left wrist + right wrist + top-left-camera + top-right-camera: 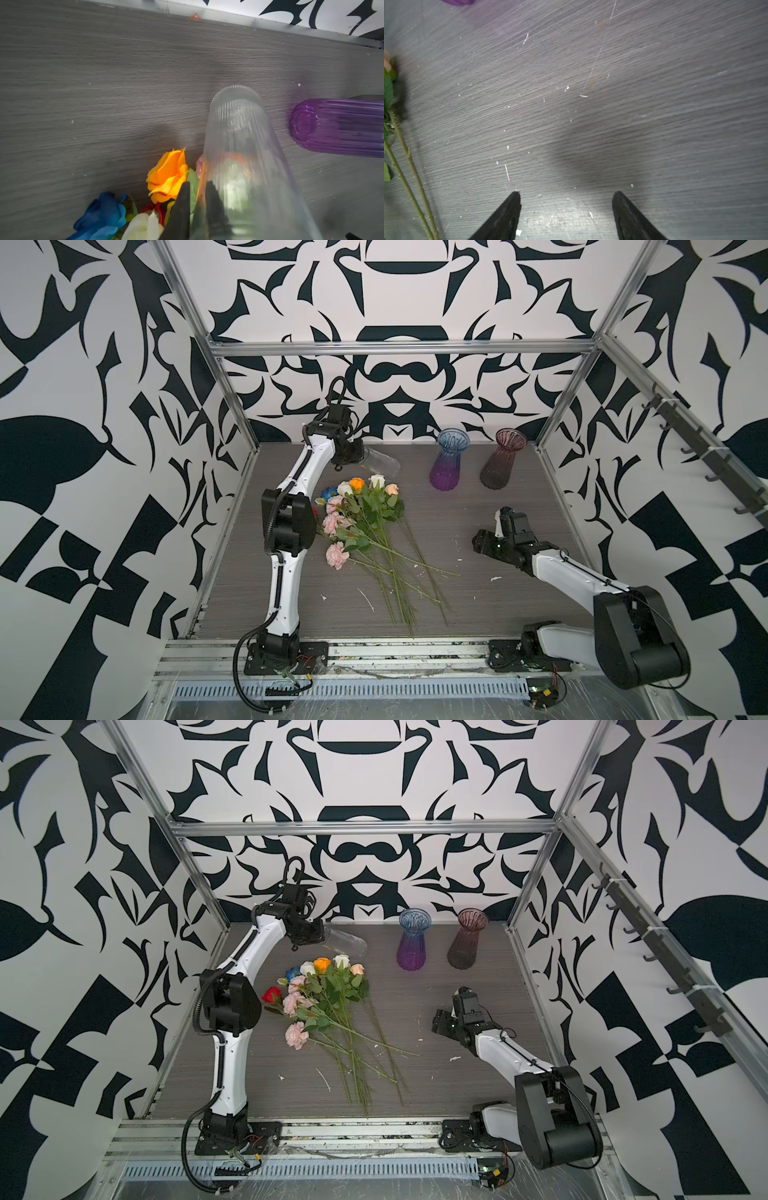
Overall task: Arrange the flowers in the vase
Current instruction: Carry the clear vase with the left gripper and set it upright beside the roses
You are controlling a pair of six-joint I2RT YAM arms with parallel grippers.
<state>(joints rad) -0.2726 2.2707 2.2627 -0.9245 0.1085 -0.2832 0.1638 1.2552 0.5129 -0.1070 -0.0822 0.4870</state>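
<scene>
My left gripper should swing back toward the right gripper next, turn the tipped vase upright and then let go of it, because the tabletop beside the stems lies back from it.
The flowers [365,510] lie in a bunch left of the table's middle, heads toward the back, stems fanned toward the front. Behind them my left gripper [360,454] is shut on the rim of a clear ribbed vase [381,463] that is tipped on its side above the table. In the left wrist view one finger is inside the clear vase [239,145] and one outside, pinching its wall, with an orange rose [168,176] just beside my left gripper [198,184]. At the right my right gripper [480,540] hovers open and empty over bare table, as the right wrist view shows [566,193].
A blue-to-purple vase [449,460] and a smoky pink vase [500,460] stand upright at the back right. Metal frame posts and patterned walls close in the table [519,593]. Small white flecks dot its surface. Flower stems [404,155] lie to one side of the right gripper.
</scene>
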